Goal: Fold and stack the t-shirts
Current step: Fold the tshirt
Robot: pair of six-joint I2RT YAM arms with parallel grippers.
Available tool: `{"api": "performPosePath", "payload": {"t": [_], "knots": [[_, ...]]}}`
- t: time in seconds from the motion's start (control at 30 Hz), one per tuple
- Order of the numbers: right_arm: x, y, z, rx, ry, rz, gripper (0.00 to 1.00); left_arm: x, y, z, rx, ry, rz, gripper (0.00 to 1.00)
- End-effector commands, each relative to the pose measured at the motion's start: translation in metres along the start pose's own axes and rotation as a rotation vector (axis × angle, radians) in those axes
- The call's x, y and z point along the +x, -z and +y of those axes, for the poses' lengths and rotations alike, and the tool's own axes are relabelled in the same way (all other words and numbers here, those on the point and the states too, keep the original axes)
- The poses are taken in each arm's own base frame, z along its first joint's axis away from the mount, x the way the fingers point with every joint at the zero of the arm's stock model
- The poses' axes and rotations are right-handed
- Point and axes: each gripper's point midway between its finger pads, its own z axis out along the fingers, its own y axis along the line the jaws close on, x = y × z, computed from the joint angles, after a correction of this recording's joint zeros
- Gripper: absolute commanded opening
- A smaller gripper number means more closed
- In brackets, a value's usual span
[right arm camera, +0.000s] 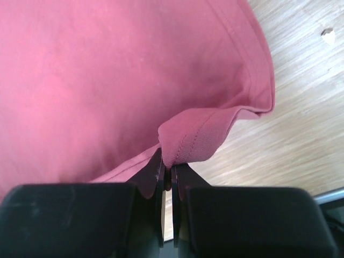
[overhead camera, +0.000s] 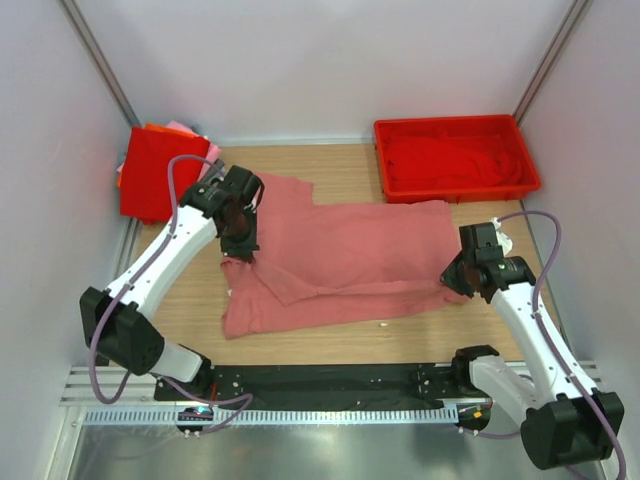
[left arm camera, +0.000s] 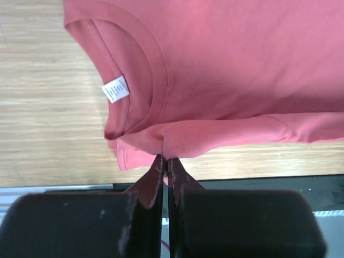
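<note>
The pinched cloth is bunched at the t-shirt's near side, so I should next move my right gripper gently and slightly outward over the t-shirt's flat body [overhead camera: 434, 270] [right arm camera: 156, 119] and let go of the hem there.
A dusty salmon-pink t-shirt [overhead camera: 350, 260] lies partly folded across the middle of the wooden table. My left gripper [overhead camera: 243, 250] is shut on a fold of it near the collar; the left wrist view shows the pinched cloth [left arm camera: 166, 142] and the white neck label [left arm camera: 115, 89]. My right gripper [overhead camera: 458, 285] is shut on the hem at the shirt's right edge, seen in the right wrist view [right arm camera: 185, 142]. A stack of folded t-shirts [overhead camera: 155, 170], bright red on top with pink and orange edges, sits at the back left.
A rigid red plastic tray [overhead camera: 455, 155] holding red cloth stands at the back right. White walls close in the left, right and back. A black rail [overhead camera: 320, 380] runs along the near table edge.
</note>
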Motion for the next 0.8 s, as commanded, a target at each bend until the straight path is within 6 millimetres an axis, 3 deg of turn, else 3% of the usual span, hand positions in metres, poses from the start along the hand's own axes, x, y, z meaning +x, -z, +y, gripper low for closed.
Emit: {"api": "performPosePath", "payload": {"t": [0.0, 0.33, 0.6, 0.67, 0.7, 0.73, 0.77], "knots": [[-0.022, -0.01, 0.002, -0.011, 0.008, -0.052, 0.01, -0.026, -0.005, -0.009, 0.057, -0.047, -0.025, 0.0], [-0.028, -0.044, 0.003, -0.017, -0.013, 0.033, 0.04, -0.047, -0.04, -0.016, 0.035, -0.063, 0.037, 0.0], [-0.039, -0.079, 0.006, 0.016, -0.031, 0.056, 0.2, -0.072, -0.066, 0.004, -0.053, -0.038, 0.055, 0.0], [-0.048, -0.09, 0.01, 0.022, -0.04, 0.058, 0.34, -0.087, -0.066, 0.005, -0.067, -0.031, 0.03, 0.0], [-0.054, -0.094, 0.008, 0.038, -0.05, 0.054, 0.47, -0.088, -0.073, 0.009, -0.093, -0.024, 0.055, 0.0], [-0.06, -0.096, 0.007, 0.056, -0.052, 0.046, 0.69, -0.092, -0.068, 0.009, -0.093, -0.016, 0.05, 0.05], [-0.071, -0.098, 0.012, 0.059, -0.042, 0.038, 0.79, -0.093, -0.064, 0.006, -0.081, -0.007, 0.049, 0.41]]}}
